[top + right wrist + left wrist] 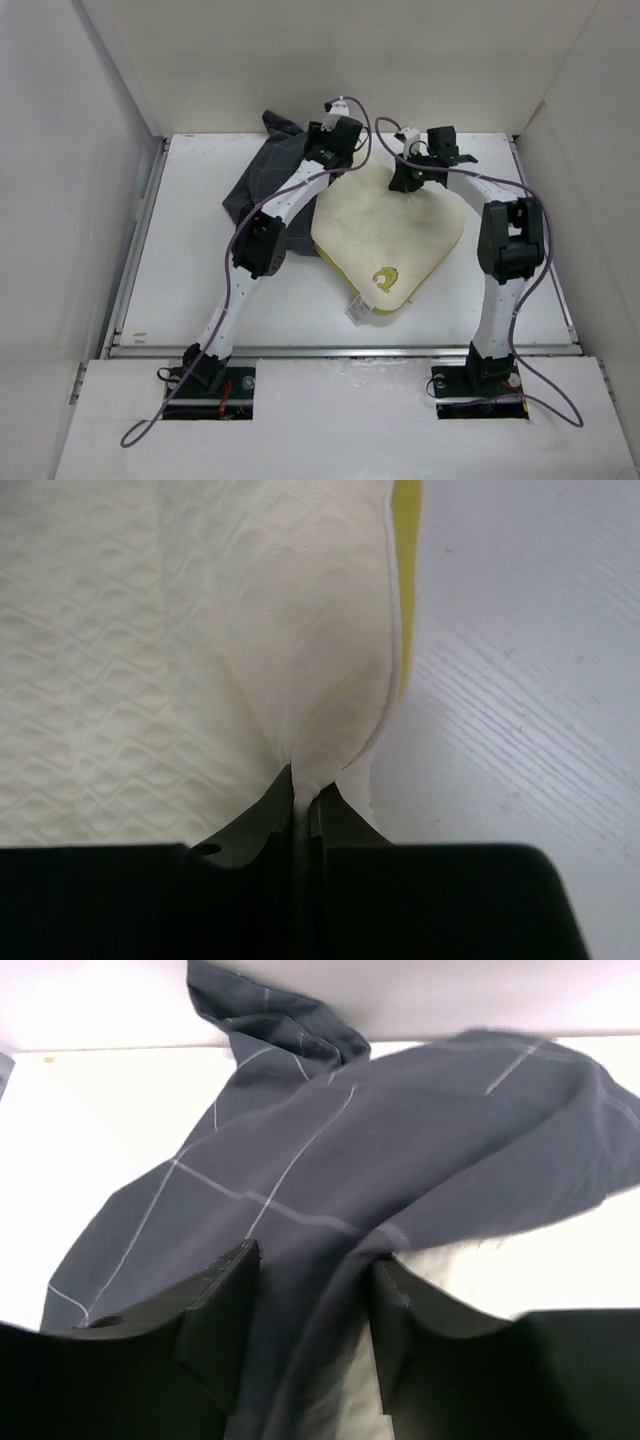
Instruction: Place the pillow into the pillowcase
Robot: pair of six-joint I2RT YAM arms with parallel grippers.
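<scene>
The pillow's far edge lies uncovered, so my right gripper should next move back, turn toward the dark grey pillowcase and bring that edge beside it to release.
The cream-yellow pillow [390,235] lies in the middle of the table, its white tag [357,308] and greenish mark [385,275] at the near corner. My right gripper [405,183] is shut on the pillow's far edge; in the right wrist view the gripper [305,785] pinches a fold of the cream cover [150,630] beside the yellow band [405,580]. The dark grey pillowcase [262,180] lies crumpled at the back left, partly under the pillow. My left gripper [325,140] is over it with its jaws apart [315,1260], and a ridge of pillowcase [400,1140] runs between the fingers [225,1290].
White walls close in the table [180,280] at the back and on both sides. A raised lip runs along the table's near edge [340,350]. Purple cables loop from both arms.
</scene>
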